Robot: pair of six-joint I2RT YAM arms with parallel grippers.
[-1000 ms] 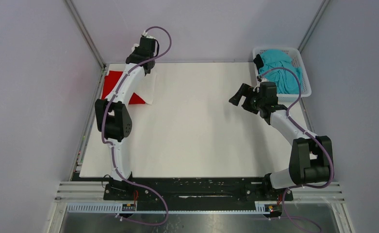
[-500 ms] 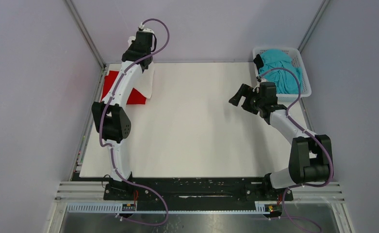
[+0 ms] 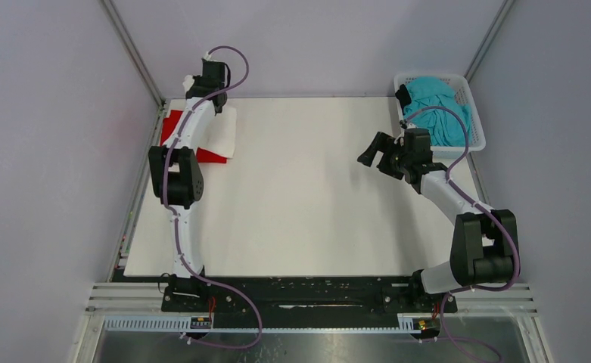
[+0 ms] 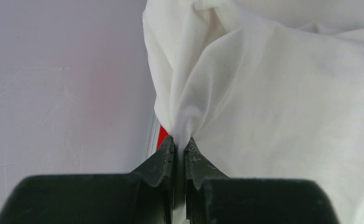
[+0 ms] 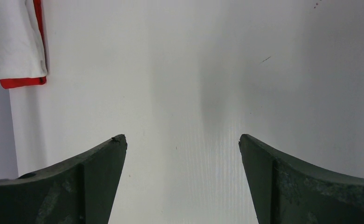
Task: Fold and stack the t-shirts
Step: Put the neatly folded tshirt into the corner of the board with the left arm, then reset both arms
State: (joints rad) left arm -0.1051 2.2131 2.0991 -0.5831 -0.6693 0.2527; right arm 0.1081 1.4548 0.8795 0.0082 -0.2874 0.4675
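Note:
A piece of the red t-shirt (image 3: pixel 169 125) (image 4: pixel 161 136) is uncovered near the table's left edge. My left gripper should lower the white t-shirt's edge toward that side, over the red piece.
The white t-shirt (image 3: pixel 225 133) lies at the table's far left, on top of the red t-shirt (image 3: pixel 172 122). My left gripper (image 3: pixel 200 85) is over the far left corner, shut on a bunched edge of the white shirt (image 4: pixel 273 93), which hangs from the jaws (image 4: pixel 180 142). A sliver of red cloth (image 4: pixel 162 135) shows beside the fingers. My right gripper (image 3: pixel 371 151) is open and empty above bare table (image 5: pixel 182 144), right of centre. The white shirt (image 5: pixel 7 37) and a red edge (image 5: pixel 21 82) show far off in the right wrist view.
A white basket (image 3: pixel 470 94) at the far right corner holds a teal t-shirt (image 3: pixel 437 106) and a dark one (image 3: pixel 403 96). Grey walls close in the left, back and right sides. The left arm stretches along the table's left edge.
My left gripper has moved left and a little to the front, dragging the white shirt further over the red one. The right arm has not moved.

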